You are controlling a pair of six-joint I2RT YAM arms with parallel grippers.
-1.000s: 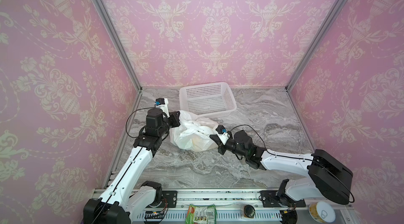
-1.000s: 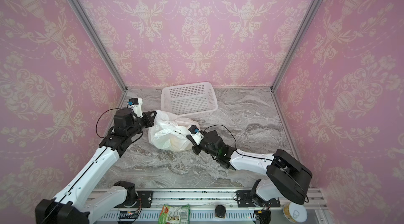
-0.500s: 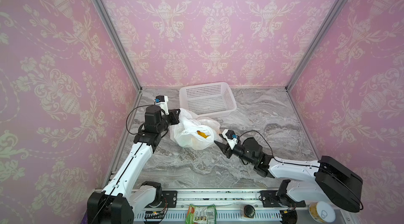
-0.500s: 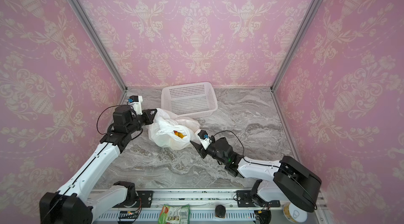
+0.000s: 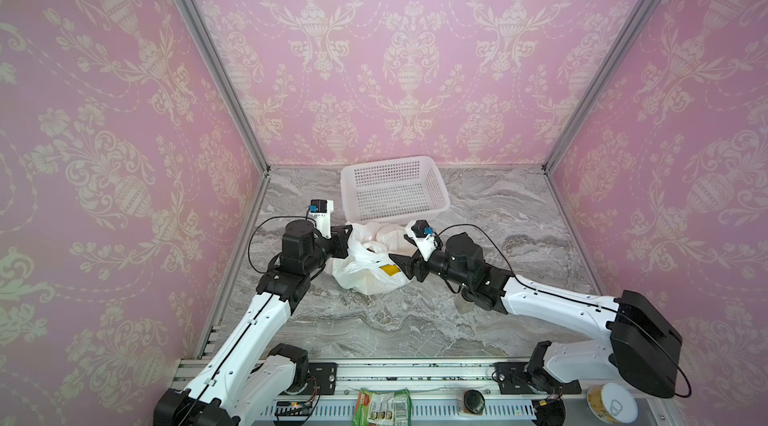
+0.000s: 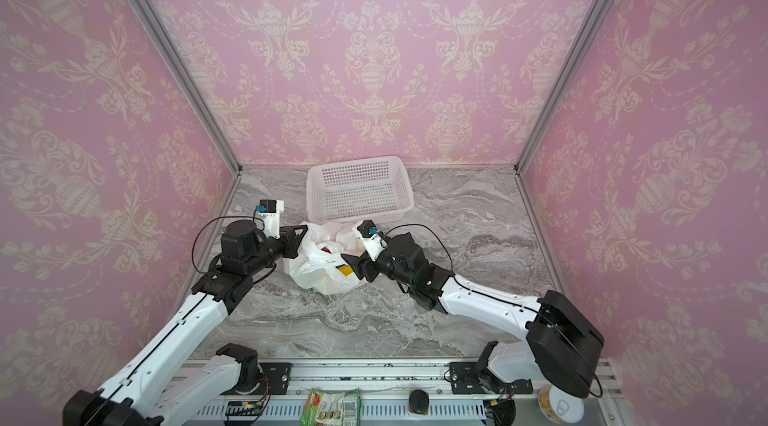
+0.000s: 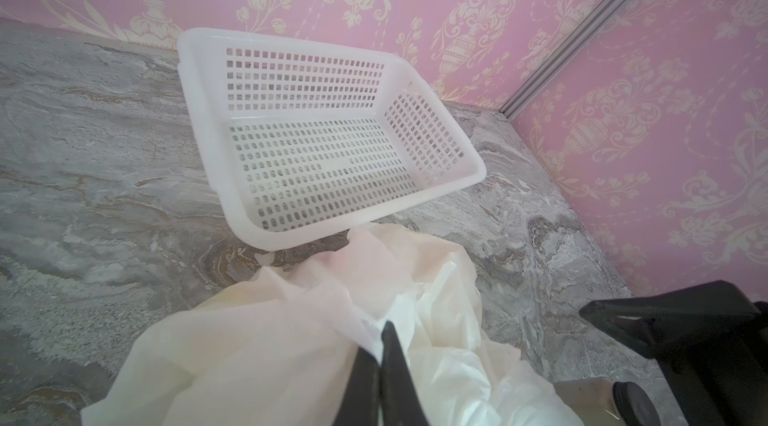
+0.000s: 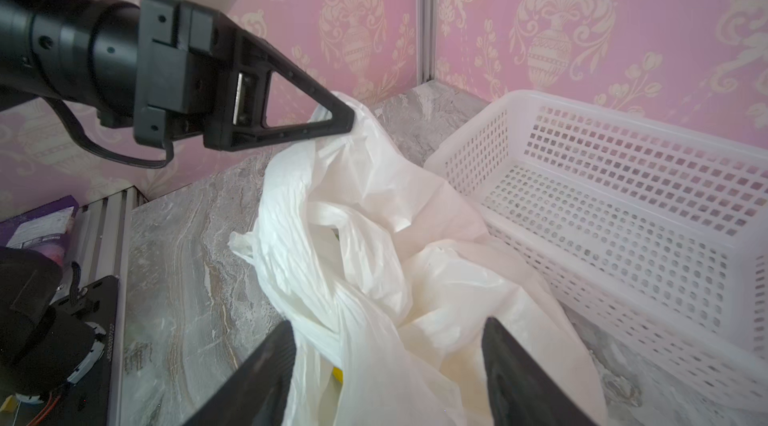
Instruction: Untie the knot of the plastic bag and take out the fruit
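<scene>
My left gripper eases away from my right gripper next, as the bag's opening is only partly open. It then releases the bag's upper edge (image 5: 355, 229) (image 7: 371, 339), which sits between its fingers.
The white plastic bag (image 5: 365, 278) (image 6: 320, 280) lies crumpled in front of the basket, its mouth partly agape. Fruit shows inside as a red piece (image 5: 376, 249) and a yellow piece (image 6: 344, 271). My left gripper (image 5: 347, 237) (image 7: 380, 336) is shut on the bag's upper edge and holds it up; the right wrist view shows this gripper (image 8: 349, 124) too. My right gripper (image 5: 402, 255) (image 8: 390, 328) is open, its fingers either side of loose bag plastic. A bunched strand of the bag runs between the fingers; whether the knot is still tied I cannot tell.
A white perforated basket (image 5: 386, 162) (image 7: 183, 50) stands empty just behind the bag, near the back wall. A small bottle (image 5: 463, 303) stands under the right arm. Pink walls close in on three sides; the front rail carries a packet and a can.
My right gripper went from shut to open. It has risen a little and is still at the bag's right side. The left gripper keeps its hold.
</scene>
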